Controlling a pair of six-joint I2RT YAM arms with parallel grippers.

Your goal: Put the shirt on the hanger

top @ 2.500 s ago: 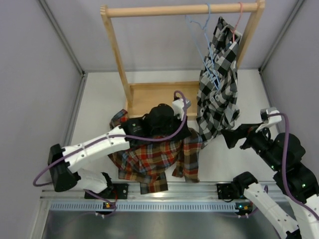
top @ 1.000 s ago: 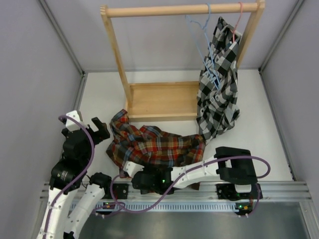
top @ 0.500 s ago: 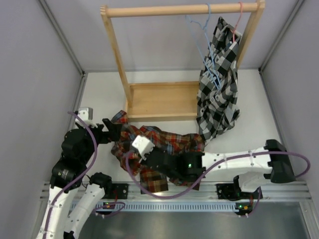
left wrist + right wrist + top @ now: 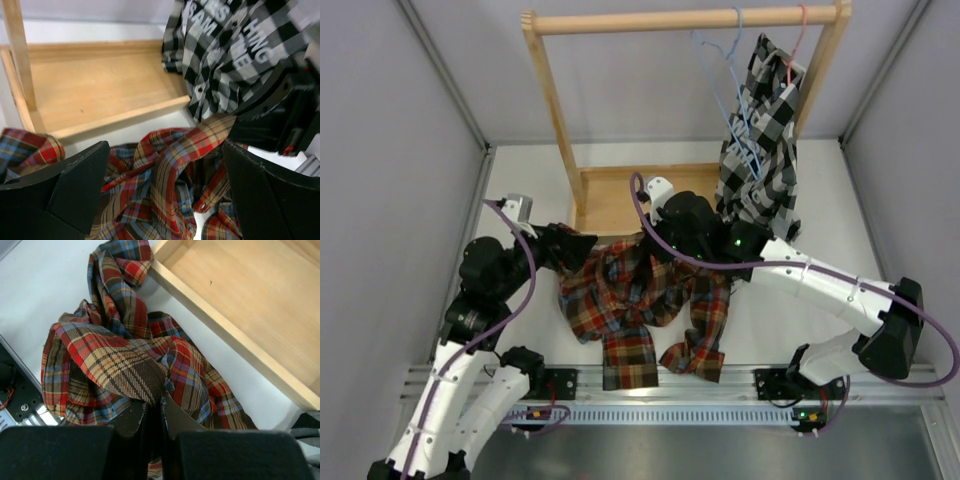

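Observation:
Next, I tilt my left gripper downward and bring its fingers down onto the raised fold's drooping end (image 4: 621, 266) (image 4: 165, 192), since my right gripper holds the fold's other end up.
The red, orange and blue plaid shirt (image 4: 640, 300) lies bunched on the white table in front of the rack base. My right gripper (image 4: 650, 240) is shut on a raised fold of the shirt (image 4: 110, 360), pinched at the fingertips of the right gripper (image 4: 161, 395). My left gripper (image 4: 578, 246) hovers open at the shirt's left edge, with the plaid cloth (image 4: 160, 185) below and between its wide-set fingers (image 4: 75, 190). The light-blue hanger (image 4: 736, 100) hangs from the wooden rod at the upper right, partly against the checked shirt.
A wooden rack (image 4: 545, 100) with a tray-like base (image 4: 640, 200) stands at the back. A black-and-white checked shirt (image 4: 760, 170) hangs from a pink-red hanger (image 4: 800, 35) on the rod. Grey walls close in both sides.
The right arm swung from the table's right side over to the shirt and shut on it, pulling a fold up and back. The left gripper moved left to the shirt's edge and opened.

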